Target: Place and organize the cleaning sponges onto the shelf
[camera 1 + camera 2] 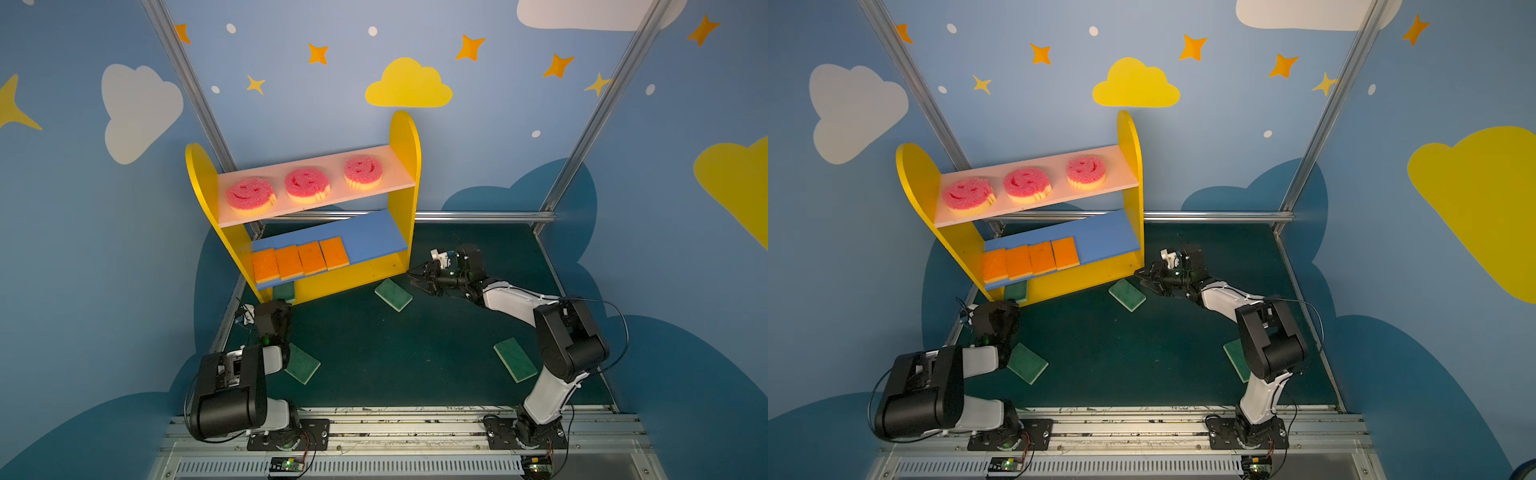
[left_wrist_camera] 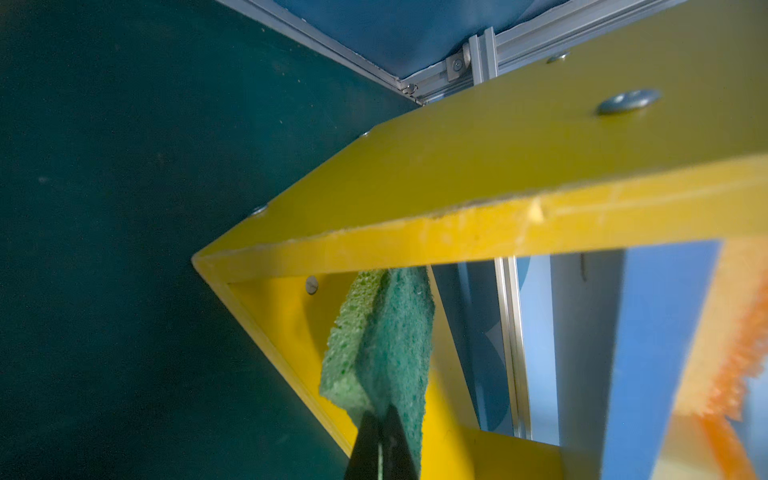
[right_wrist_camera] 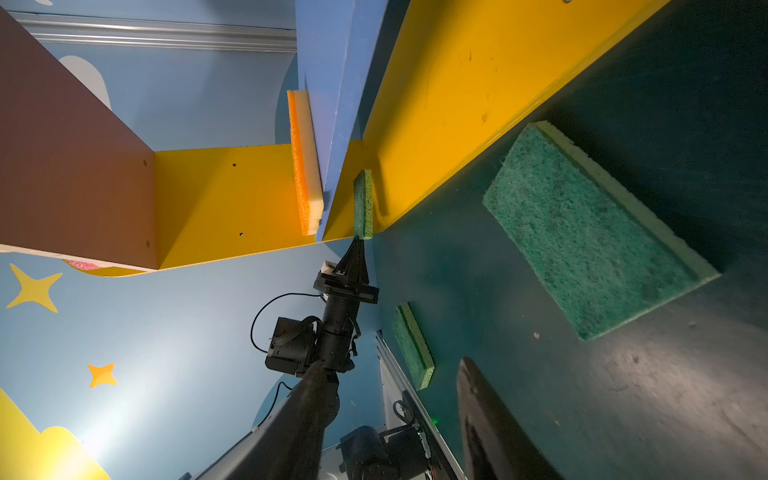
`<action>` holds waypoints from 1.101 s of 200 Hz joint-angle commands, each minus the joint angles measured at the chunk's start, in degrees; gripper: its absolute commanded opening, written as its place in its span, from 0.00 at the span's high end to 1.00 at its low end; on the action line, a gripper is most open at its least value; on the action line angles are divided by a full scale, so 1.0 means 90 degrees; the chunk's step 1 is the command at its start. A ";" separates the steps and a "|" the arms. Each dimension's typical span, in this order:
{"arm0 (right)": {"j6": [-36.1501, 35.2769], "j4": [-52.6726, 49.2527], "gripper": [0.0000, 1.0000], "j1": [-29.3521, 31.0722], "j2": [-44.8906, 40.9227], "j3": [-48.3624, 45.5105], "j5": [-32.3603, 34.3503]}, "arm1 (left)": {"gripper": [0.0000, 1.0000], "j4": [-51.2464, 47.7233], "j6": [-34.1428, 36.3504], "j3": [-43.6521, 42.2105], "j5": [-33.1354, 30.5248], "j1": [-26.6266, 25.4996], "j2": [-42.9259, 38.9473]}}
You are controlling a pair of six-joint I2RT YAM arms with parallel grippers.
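My left gripper lowers the green sponge to the yellow base's end (image 1: 296, 293) (image 2: 317, 345) beneath the orange sponges next and releases it, since the sponge already hangs over the bare spot.
The shelf (image 1: 405, 137) holds three pink smiley sponges (image 1: 306, 185) on its pink board and several orange sponges (image 1: 300, 259) on its blue board. My left gripper (image 2: 380, 419) is shut on a green sponge (image 2: 386, 332), which it holds flat over the left end of the yellow base (image 1: 284, 291). My right gripper (image 1: 415, 278) is open and low beside the shelf's right foot, just right of a second green sponge (image 1: 393, 294) that lies flat on the floor; this sponge (image 3: 590, 232) fills much of the right wrist view.
Two more green sponges lie on the dark green floor, one (image 1: 302, 363) by the left arm and one (image 1: 514, 359) partly under the right arm. Aluminium frame rails (image 1: 478, 216) and blue walls close in behind and beside the shelf.
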 commanded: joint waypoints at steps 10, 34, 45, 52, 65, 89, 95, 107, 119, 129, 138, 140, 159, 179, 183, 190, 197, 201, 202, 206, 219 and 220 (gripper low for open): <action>0.0022 0.0164 0.50 -0.0043 0.0096 -0.0071 -0.0115 | 0.96 0.0196 0.0078 0.0235 0.0258 0.0057 0.0269; 0.0031 0.0156 0.49 -0.0043 0.0117 -0.0051 -0.0145 | 0.96 0.0356 0.0013 0.0244 0.0345 0.0063 0.0528; 0.0024 0.0158 0.49 -0.0051 0.0108 -0.0051 -0.0145 | 0.96 0.0450 -0.0033 0.0234 0.0335 0.0058 0.0635; 0.0018 0.0158 0.49 -0.0055 0.0103 -0.0051 -0.0145 | 0.95 0.0494 -0.0048 0.0232 0.0330 0.0062 0.0694; 0.0009 0.0133 0.49 -0.0065 0.0098 -0.0061 -0.0147 | 0.93 0.0550 -0.0068 0.0237 0.0325 0.0063 0.0763; 0.0013 0.0141 0.49 -0.0067 0.0098 -0.0071 -0.0168 | 0.84 0.0557 -0.0078 0.0233 0.0291 0.0067 0.0785; 0.0009 0.0140 0.49 -0.0075 0.0098 -0.0080 -0.0164 | 0.82 0.0546 -0.0078 0.0235 0.0278 0.0072 0.0775; 0.0004 0.0153 0.49 -0.0072 0.0088 -0.0080 -0.0167 | 0.76 0.0508 -0.0063 0.0229 0.0261 0.0071 0.0748; 0.0002 0.0160 0.49 -0.0076 0.0087 -0.0080 -0.0164 | 0.71 0.0473 -0.0049 0.0247 0.0257 0.0070 0.0715; 0.0004 0.0155 0.49 -0.0067 0.0088 -0.0085 -0.0169 | 0.67 0.0442 -0.0032 0.0257 0.0257 0.0071 0.0699; 0.0003 0.0156 0.49 -0.0067 0.0088 -0.0090 -0.0167 | 0.63 0.0440 -0.0020 0.0257 0.0271 0.0072 0.0689; 0.0003 0.0161 0.49 -0.0072 0.0083 -0.0090 -0.0177 | 0.62 0.0439 -0.0019 0.0252 0.0273 0.0070 0.0680; 0.0004 0.0159 0.49 -0.0077 0.0088 -0.0100 -0.0179 | 0.51 0.0401 0.0009 0.0236 0.0348 0.0071 0.0639; 0.0003 0.0161 0.49 -0.0077 0.0054 -0.0119 -0.0179 | 0.45 0.0280 0.0048 0.0230 0.0469 0.0063 0.0547; -0.0001 0.0149 0.49 -0.0077 0.0042 -0.0119 -0.0181 | 0.44 0.0260 0.0049 0.0217 0.0479 0.0063 0.0522; -0.0006 0.0142 0.49 -0.0078 0.0022 -0.0127 -0.0174 | 0.42 0.0239 0.0047 0.0199 0.0496 0.0057 0.0470; -0.0015 0.0135 0.49 -0.0086 0.0001 -0.0129 -0.0165 | 0.41 0.0227 0.0059 0.0156 0.0509 0.0063 0.0399; -0.0023 0.0120 0.49 -0.0077 -0.0014 -0.0129 -0.0164 | 0.40 0.0217 0.0068 0.0136 0.0511 0.0057 0.0349; -0.0029 0.0113 0.49 -0.0077 -0.0017 -0.0129 -0.0164 | 0.40 0.0211 0.0073 0.0133 0.0511 0.0055 0.0342; -0.0031 0.0101 0.49 -0.0077 -0.0028 -0.0129 -0.0161 | 0.39 0.0184 0.0083 0.0112 0.0517 0.0053 0.0279; -0.0071 0.0040 0.49 -0.0082 -0.0082 -0.0131 -0.0145 | 0.37 -0.0025 0.0114 0.0081 0.0502 0.0017 0.0042; -0.0078 0.0030 0.49 -0.0079 -0.0085 -0.0130 -0.0145 | 0.37 -0.0047 0.0121 0.0081 0.0497 0.0015 0.0022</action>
